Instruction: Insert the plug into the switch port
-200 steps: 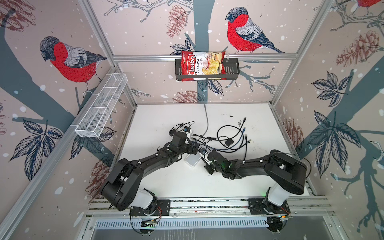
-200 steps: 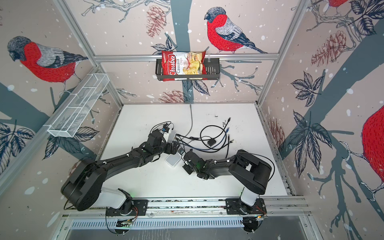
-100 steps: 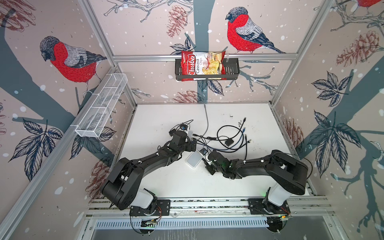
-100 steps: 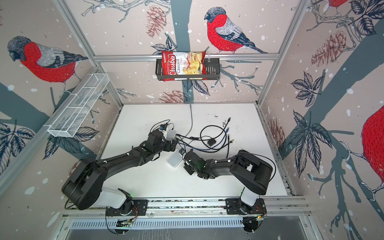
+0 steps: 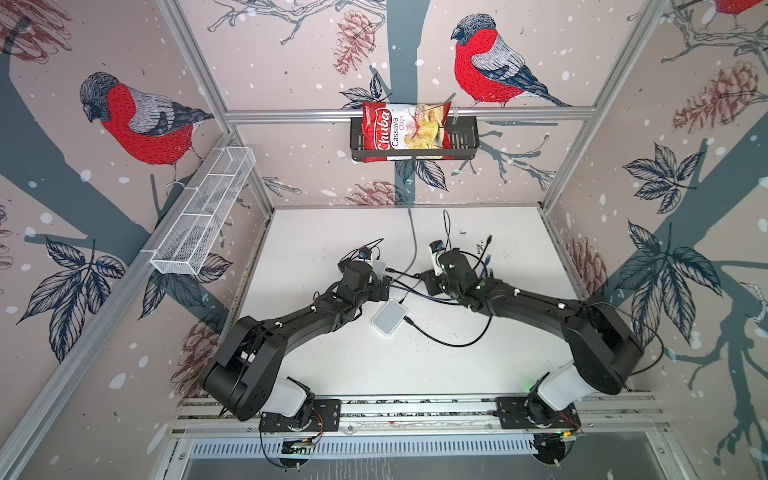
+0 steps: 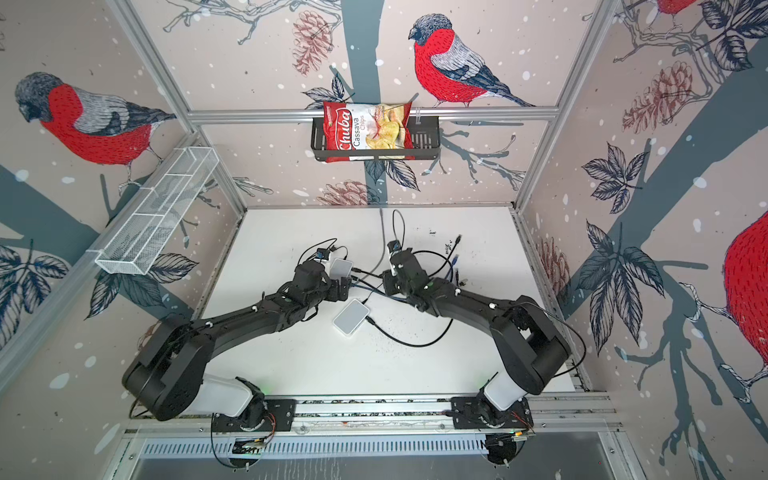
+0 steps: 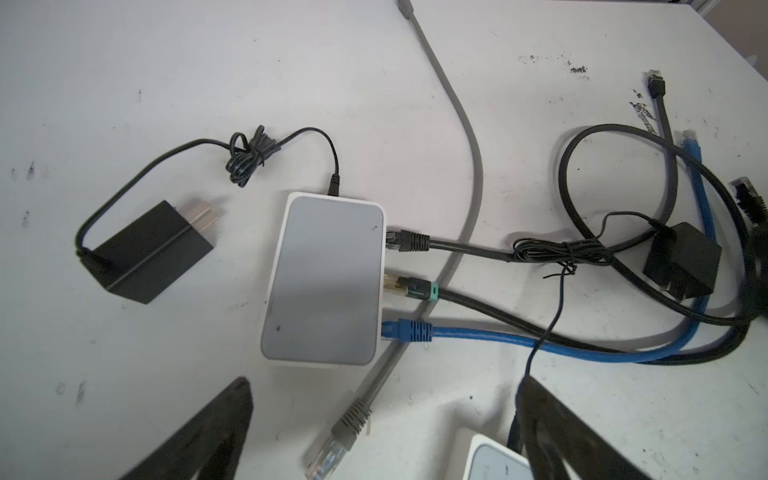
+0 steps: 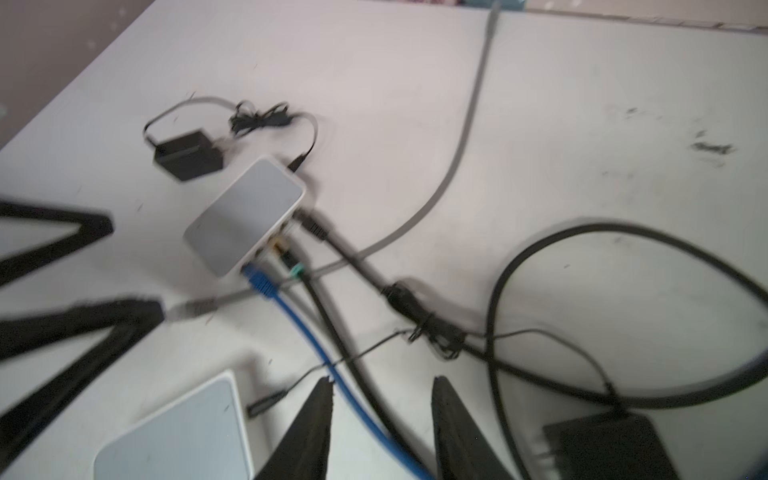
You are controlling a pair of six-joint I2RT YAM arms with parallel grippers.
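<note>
I will next move my right gripper outward and down to close on the flat grey cable's far part (image 5: 416,245) (image 8: 462,145), because it lies on the tabletop away from the other cables.
A white switch (image 5: 389,318) (image 6: 351,316) (image 8: 174,436) lies flat near the table's middle. A thin black plug (image 5: 409,320) (image 6: 369,320) (image 8: 266,403) rests with its tip against that switch's side; how deep it sits I cannot tell. My right gripper (image 8: 384,380) (image 5: 427,284) hovers open behind the switch, apart from the plug, with a blue cable and a black one running under its jaws. My left gripper (image 7: 384,382) (image 5: 384,286) stands wide open and holds nothing, just behind the switch (image 7: 494,461).
A second white switch (image 7: 324,278) farther back has black, green-banded and blue cables plugged in. A loose grey network plug (image 7: 345,428) lies below my left fingers. A black adapter (image 7: 145,253) (image 7: 681,259) and cable loops clutter the back right. Wire baskets hang on the walls.
My right gripper has opened and pulled up and back from the near switch, leaving the black plug at its side. The left gripper has shifted only slightly.
</note>
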